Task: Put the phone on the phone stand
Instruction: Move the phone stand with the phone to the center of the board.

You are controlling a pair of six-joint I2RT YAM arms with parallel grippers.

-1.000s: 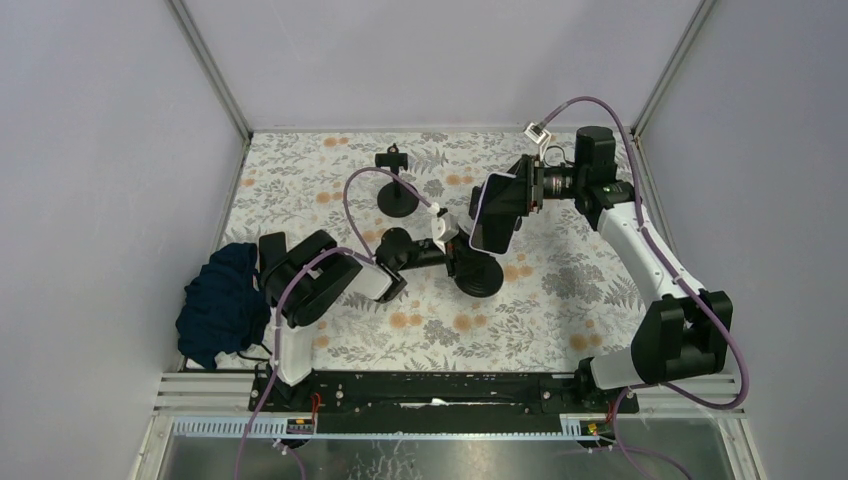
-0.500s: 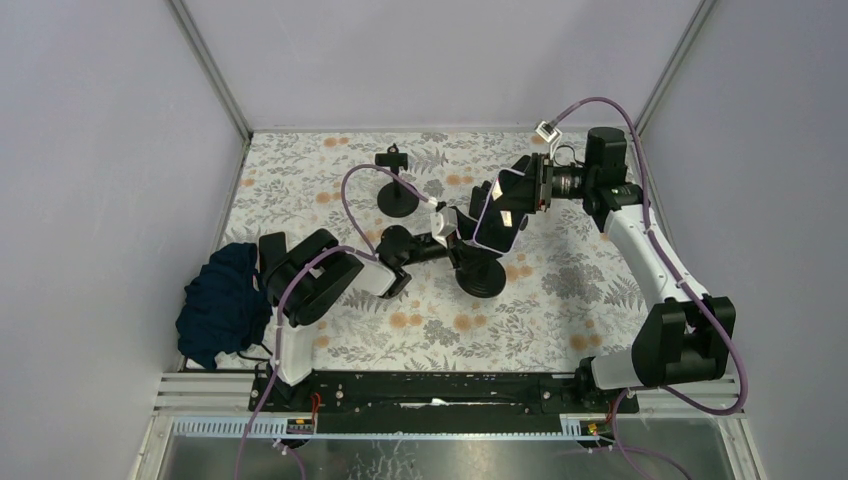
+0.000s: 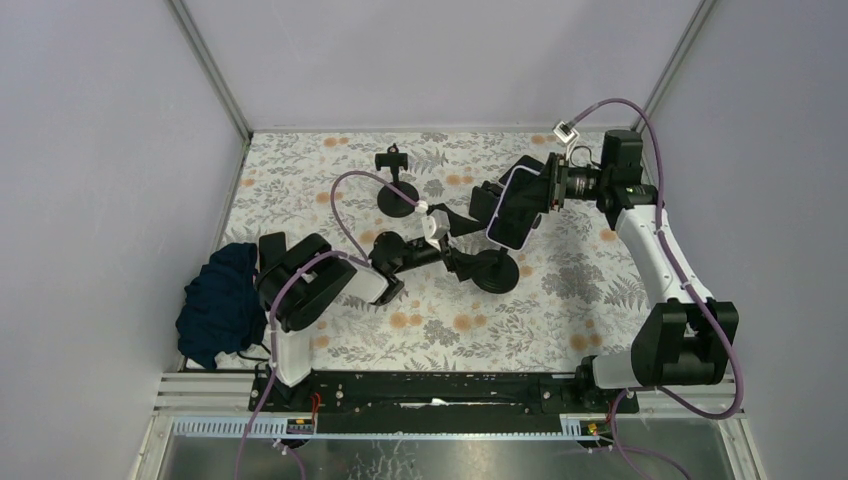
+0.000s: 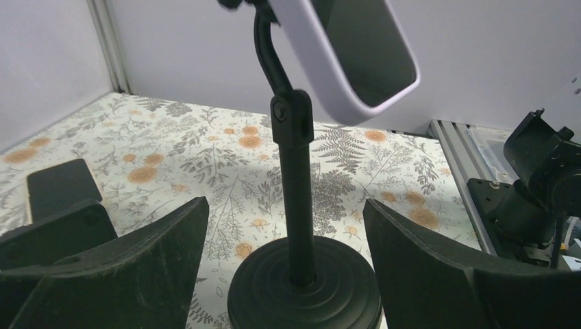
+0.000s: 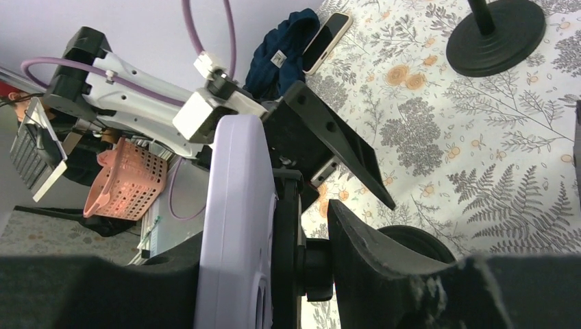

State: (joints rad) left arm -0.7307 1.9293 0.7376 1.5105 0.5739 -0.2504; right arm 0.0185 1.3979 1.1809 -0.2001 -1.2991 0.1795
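Observation:
Next, the right gripper carries the phone stand to the right in the top view onto clear floral tabletop and releases it, since the phone point(image 3: 517, 207) lies against the stand's holder plate.
The phone point(image 3: 517, 207), in a lilac case, is tilted above the table with my right gripper point(image 3: 527, 193) shut on it. In the right wrist view the phone point(image 5: 236, 226) has its back against the black holder plate of the phone stand point(image 5: 291, 240). One finger presses the phone's face and the other finger point(image 5: 370, 240) sits behind the holder's knob. The stand's round base point(image 3: 497, 270) rests on the floral table. My left gripper point(image 4: 284, 212) stands open on either side of the stand's post point(image 4: 294, 205), not touching it, low above the base point(image 4: 305, 291).
A second black stand point(image 3: 397, 197) stands at the back left of the floral mat. A dark blue cloth point(image 3: 222, 300) lies at the left edge with another phone point(image 5: 327, 41) beside it. Grey walls close in three sides.
My left gripper has opened off the stand's post. The right arm has carried the phone to the right, and the stand has shifted right with it.

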